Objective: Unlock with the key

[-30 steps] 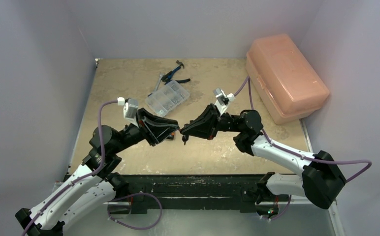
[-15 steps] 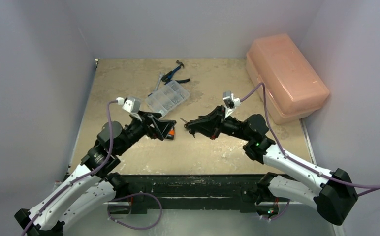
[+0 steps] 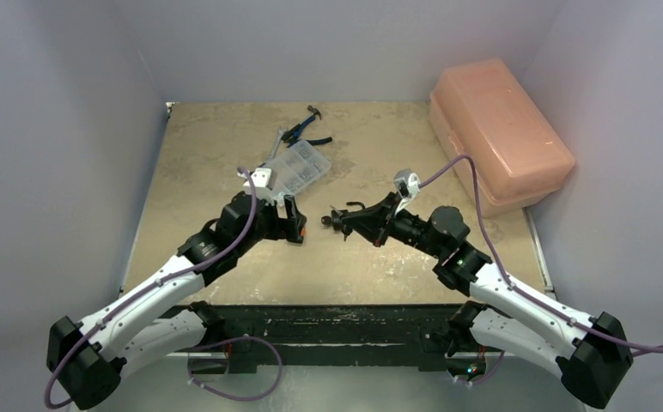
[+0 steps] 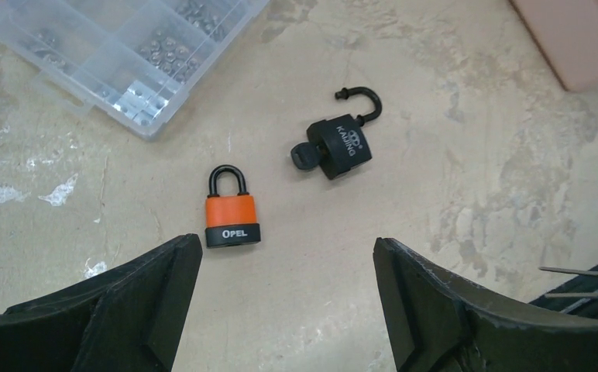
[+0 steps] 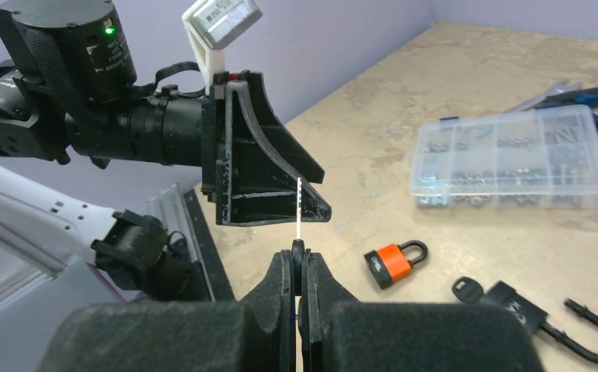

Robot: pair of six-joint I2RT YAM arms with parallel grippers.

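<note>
I will move my left gripper down and to the left in its wrist view, with its fingers on both sides of the orange padlock's body [image 3: 303, 231] [image 4: 231, 213], because that is below, closer to one open finger.
An orange padlock [image 4: 231, 209] marked OPEL lies flat on the table, its black shackle down in the body. My left gripper [image 4: 286, 248] hovers open just near of it, with nothing between its fingers. My right gripper [image 5: 299, 260] is shut on a key [image 5: 299, 213]: the black head sits between the pads and the silver blade sticks out toward the left gripper's fingers [image 5: 273, 186]. A black padlock [image 4: 341, 143] lies beside the orange one with its shackle swung open and another key [image 4: 305, 157] in it. From above, the orange padlock [image 3: 303, 228] lies between the two gripper tips.
A clear parts box [image 3: 292, 170] of small hardware sits behind the left gripper, with blue-handled pliers [image 3: 307, 129] beyond it. A large pink case [image 3: 500, 137] stands at the back right. Purple walls close in three sides.
The left gripper opened and let the key go; it is now in the right gripper. Both grippers drew apart from where they met, the right one still holding the key.
</note>
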